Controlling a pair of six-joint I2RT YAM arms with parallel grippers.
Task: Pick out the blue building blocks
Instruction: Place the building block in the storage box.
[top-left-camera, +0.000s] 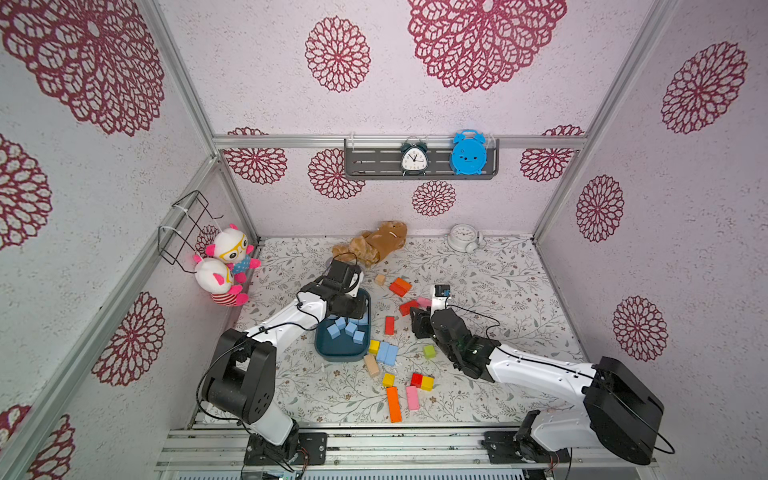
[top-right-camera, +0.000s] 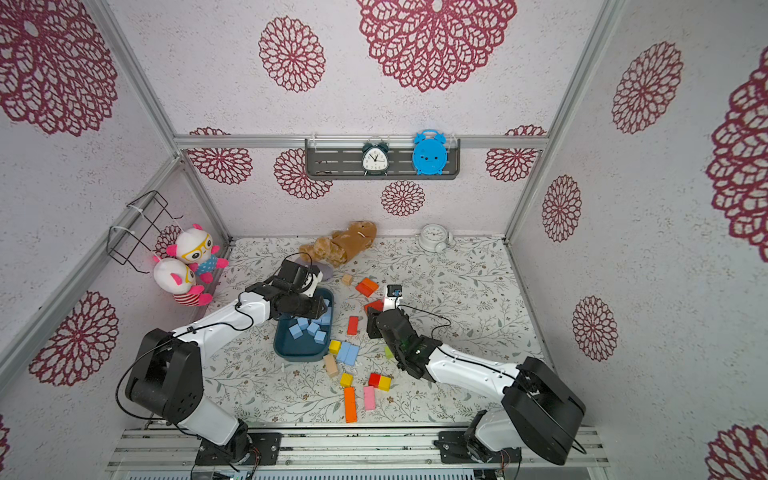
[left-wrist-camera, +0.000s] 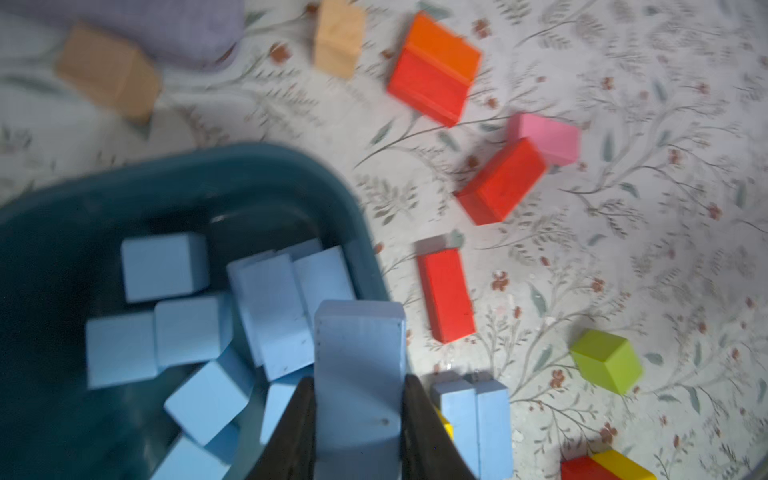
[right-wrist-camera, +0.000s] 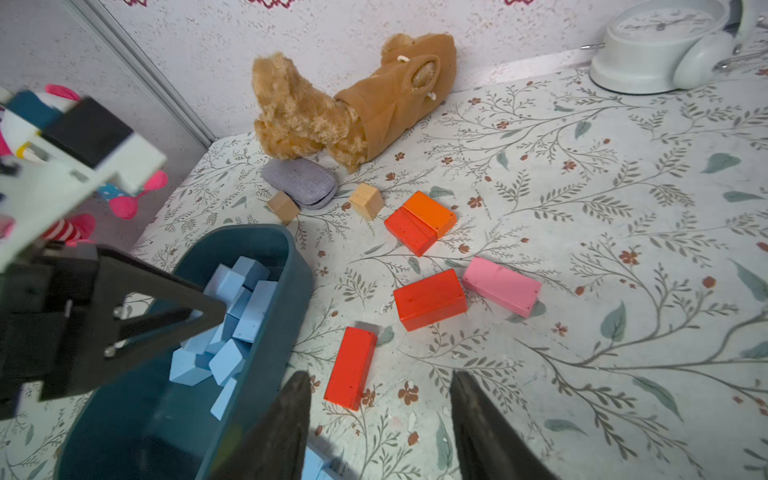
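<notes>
My left gripper shifts from the tray's rim by the red brick (right-wrist-camera: 351, 368) next and lowers over the loose blue blocks to release. The tray holds only blue blocks.
My left gripper (left-wrist-camera: 357, 378) is shut on a long light-blue building block (left-wrist-camera: 359, 357), held over the far right part of the dark teal tray (left-wrist-camera: 83, 199). Several blue blocks (top-left-camera: 345, 330) lie loose inside the tray (top-left-camera: 338, 354). Two more blue bricks (top-left-camera: 386, 353) lie side by side on the table just outside it, also in the left wrist view (left-wrist-camera: 478, 424). My right gripper (right-wrist-camera: 380, 376) hangs open and empty above the table beside a red brick (right-wrist-camera: 351, 368), to the right of the tray (right-wrist-camera: 270, 332); in a top view the gripper (top-left-camera: 417, 326) is right of the red brick.
Red, orange and pink bricks (top-left-camera: 400, 286) lie beyond the tray. Yellow, red, green, tan, orange and pink blocks (top-left-camera: 422, 380) lie nearer the front edge. A brown plush toy (top-left-camera: 376, 245) and a white clock (top-left-camera: 463, 237) sit at the back wall. Two plush dolls (top-left-camera: 226, 266) hang at the left wall.
</notes>
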